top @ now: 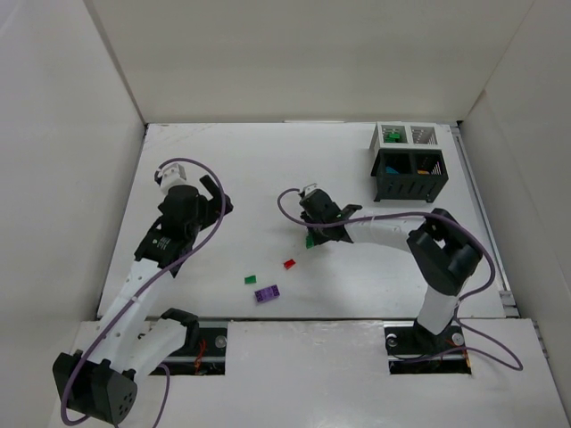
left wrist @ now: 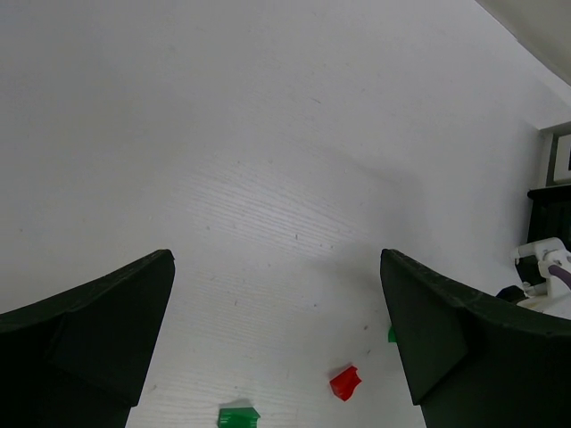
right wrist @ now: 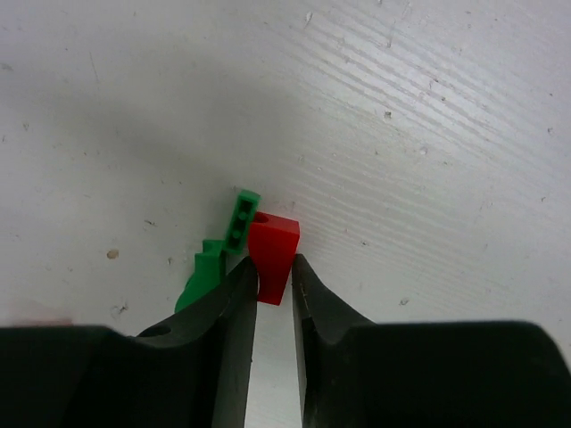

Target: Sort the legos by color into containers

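Observation:
The red brick in my right gripper needs to rise outward, to the right in the top view, over the white bin beside the one holding green bricks.
My right gripper (right wrist: pixel 274 267) is shut on a small red brick (right wrist: pixel 272 248), held low against the table. A green brick (right wrist: pixel 227 245) lies against the left finger. In the top view this gripper (top: pixel 310 232) is at mid-table, with the green brick (top: pixel 310 241) showing under it. My left gripper (left wrist: pixel 277 259) is open and empty above the table's left part (top: pixel 212 198). Loose on the table are a red brick (top: pixel 289 264), a green brick (top: pixel 251 279) and a purple brick (top: pixel 266 292). The containers (top: pixel 409 160) stand at the back right, two white and two black.
White walls enclose the table on the left, back and right. The black bins hold a blue toy and a red flower toy, and one white bin (top: pixel 390 135) holds green bricks. The left wrist view shows the loose red brick (left wrist: pixel 345 382), a green one (left wrist: pixel 237 416) and the bins' edge (left wrist: pixel 553 192).

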